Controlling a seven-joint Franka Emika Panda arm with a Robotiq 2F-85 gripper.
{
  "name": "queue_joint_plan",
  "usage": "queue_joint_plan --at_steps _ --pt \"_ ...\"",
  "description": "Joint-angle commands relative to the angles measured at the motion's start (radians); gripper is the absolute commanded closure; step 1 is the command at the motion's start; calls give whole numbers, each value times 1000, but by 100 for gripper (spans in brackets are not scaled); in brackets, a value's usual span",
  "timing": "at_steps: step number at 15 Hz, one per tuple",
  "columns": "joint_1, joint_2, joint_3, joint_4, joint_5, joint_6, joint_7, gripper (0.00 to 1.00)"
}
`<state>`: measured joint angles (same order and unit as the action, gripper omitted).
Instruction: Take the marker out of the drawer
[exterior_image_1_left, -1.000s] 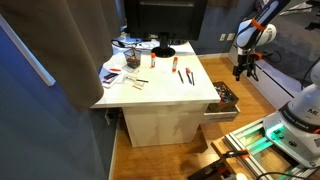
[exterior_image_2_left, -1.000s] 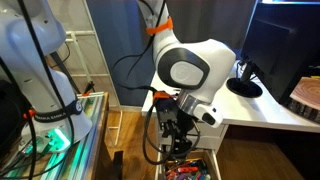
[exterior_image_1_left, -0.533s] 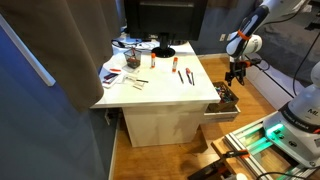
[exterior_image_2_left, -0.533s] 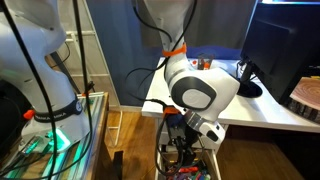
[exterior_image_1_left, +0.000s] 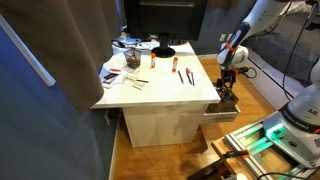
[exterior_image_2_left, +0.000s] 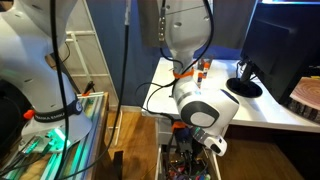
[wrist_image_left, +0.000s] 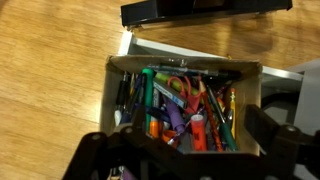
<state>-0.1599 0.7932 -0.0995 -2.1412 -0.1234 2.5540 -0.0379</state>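
The red marker is in the drawer below the open fingers of my gripper, so next I will lower my gripper into the drawer (exterior_image_1_left: 221, 113), with its fingers going down on either side of the marker.
The white drawer (exterior_image_1_left: 221, 113) is pulled out of the desk's side and is packed with pens, pencils and markers. In the wrist view I look straight down into the drawer (wrist_image_left: 190, 67). A red-orange marker (wrist_image_left: 197, 130) and a purple marker (wrist_image_left: 172, 112) lie among them, next to red-handled scissors (wrist_image_left: 178, 88). My gripper (wrist_image_left: 185, 148) is open and empty, its dark fingers spread either side just above the contents. It hangs right over the drawer in both exterior views (exterior_image_1_left: 228, 90) (exterior_image_2_left: 188, 158).
The white desk (exterior_image_1_left: 160, 98) carries loose markers (exterior_image_1_left: 189, 76), papers and a black monitor stand (exterior_image_1_left: 163, 51). A black bar (wrist_image_left: 205, 10) lies on the wooden floor beyond the drawer. My base (exterior_image_2_left: 45, 95) stands on a stand nearby.
My gripper has come down and in from high beside the desk to just above the open drawer. The drawer's contents have not moved.
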Motion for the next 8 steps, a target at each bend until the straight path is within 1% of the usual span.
queue_joint_plan --at_steps 1,5,6,8 --pt "0 97 13 92 31 17 -10 0" --pt "-6 163 25 154 37 16 -17 0" --pt "-7 175 27 166 39 23 -17 4" --pt "-9 197 34 190 44 30 -18 19"
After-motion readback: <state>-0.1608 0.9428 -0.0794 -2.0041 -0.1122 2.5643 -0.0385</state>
